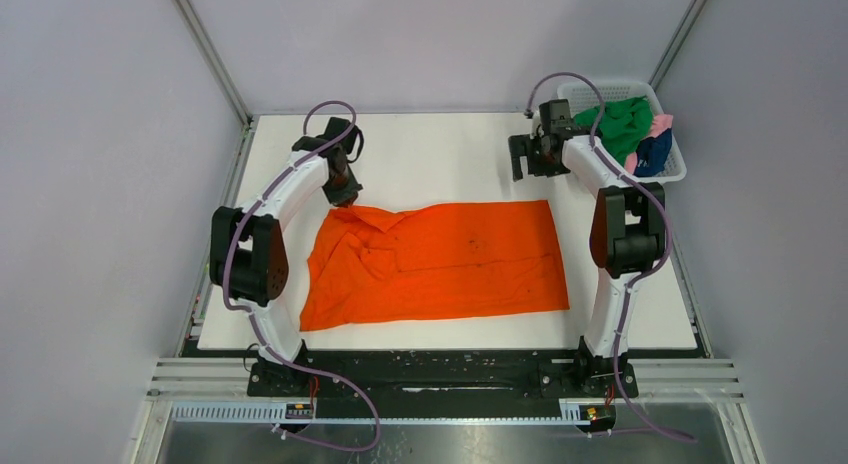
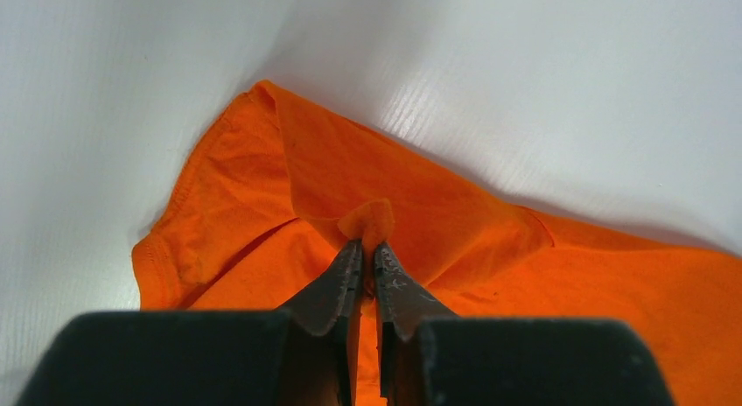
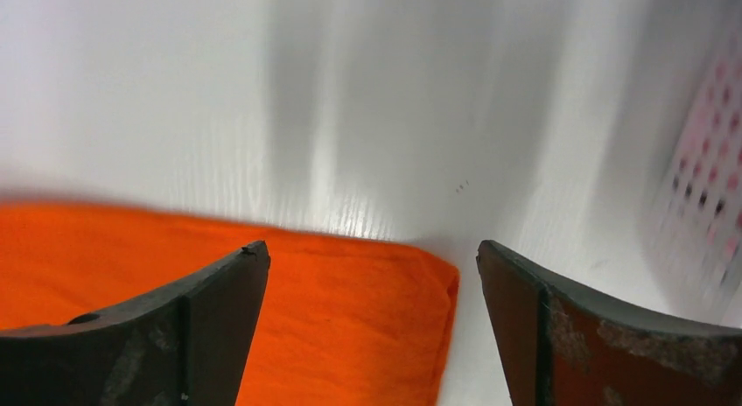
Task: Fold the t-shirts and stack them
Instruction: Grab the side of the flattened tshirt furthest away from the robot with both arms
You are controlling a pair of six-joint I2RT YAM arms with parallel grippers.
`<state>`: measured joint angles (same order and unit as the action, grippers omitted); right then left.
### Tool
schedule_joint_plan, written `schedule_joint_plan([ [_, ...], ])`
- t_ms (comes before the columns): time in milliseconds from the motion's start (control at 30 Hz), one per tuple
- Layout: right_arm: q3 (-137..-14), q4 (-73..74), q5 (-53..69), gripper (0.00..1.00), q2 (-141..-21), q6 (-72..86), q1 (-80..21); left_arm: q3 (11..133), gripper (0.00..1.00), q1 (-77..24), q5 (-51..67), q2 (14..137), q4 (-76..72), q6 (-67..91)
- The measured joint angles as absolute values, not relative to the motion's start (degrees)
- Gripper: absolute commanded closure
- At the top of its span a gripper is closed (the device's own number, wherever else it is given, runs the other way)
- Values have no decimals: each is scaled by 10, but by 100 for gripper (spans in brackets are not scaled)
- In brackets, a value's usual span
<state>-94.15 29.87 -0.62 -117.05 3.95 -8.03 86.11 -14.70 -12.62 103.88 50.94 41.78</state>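
The t-shirt still lies spread, so my left gripper should next pull its pinch of orange cloth [image 2: 367,222] back toward its base over the t-shirt's near half and release it there.
The bright orange t-shirt [image 1: 440,259] lies spread across the middle of the white table, wrinkled at its left end. My left gripper [image 1: 343,196] is at its far left corner, shut on a pinch of orange cloth [image 2: 367,222]; a sleeve [image 2: 219,205] lies just left of the fingers. My right gripper [image 1: 522,162] is open and empty, above the table behind the shirt's far right corner [image 3: 420,283]. Green [image 1: 622,124], pink [image 1: 660,124] and navy blue [image 1: 652,154] t-shirts sit bunched in the basket.
The white plastic mesh basket [image 1: 672,169] stands at the far right corner of the table; its wall shows blurred in the right wrist view [image 3: 709,170]. Bare table [image 1: 440,154] lies behind the orange shirt. Frame posts and grey walls surround the table.
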Motion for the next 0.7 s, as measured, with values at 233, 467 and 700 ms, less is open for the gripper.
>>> schedule_joint_plan([
  [233,-961,379,105,7,-1161,-367,-81,856,100,-149,-122,1031,508,414],
  [467,-1097,534,110,13,-1241,-519,-74,851,100,-150,-121,995,506,410],
  [700,-1109,580,79,17,-1314,-537,-74,837,100,-153,-122,966,506,410],
])
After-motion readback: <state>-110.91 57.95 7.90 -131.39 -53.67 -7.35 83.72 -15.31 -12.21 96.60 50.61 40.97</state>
